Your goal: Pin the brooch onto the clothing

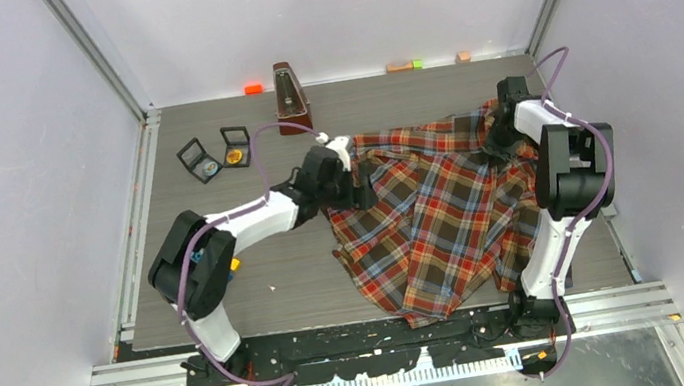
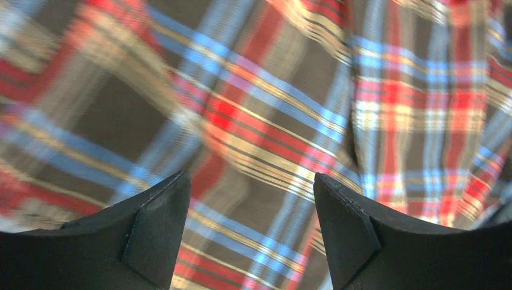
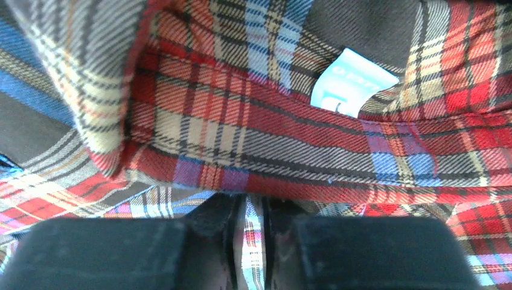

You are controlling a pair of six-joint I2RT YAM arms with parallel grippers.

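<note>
My left gripper is to go down and to the left in the top view next, onto the shirt's far corner nearest the metronome, because the shirt's collar end is held.
The plaid shirt (image 1: 431,211) lies spread on the table's right half. My left gripper (image 1: 361,178) hovers over its upper left edge, jaws open and empty; in the left wrist view (image 2: 250,199) the blurred plaid (image 2: 259,103) fills the space behind the fingers (image 2: 157,223). My right gripper (image 1: 497,136) is at the shirt's far right end by the collar, shut on a fold of plaid (image 3: 253,241); the collar band (image 3: 241,133) and a pale-blue label (image 3: 353,84) show above it. Two discs sit in open black cases at back left, one silvery (image 1: 203,164), one gold (image 1: 234,153).
A brown metronome (image 1: 290,97) stands at the back, just beyond the left arm. Small blocks lie along the back wall: an orange one (image 1: 253,88), and others (image 1: 399,66) to the right. White walls with metal rails enclose the table on three sides.
</note>
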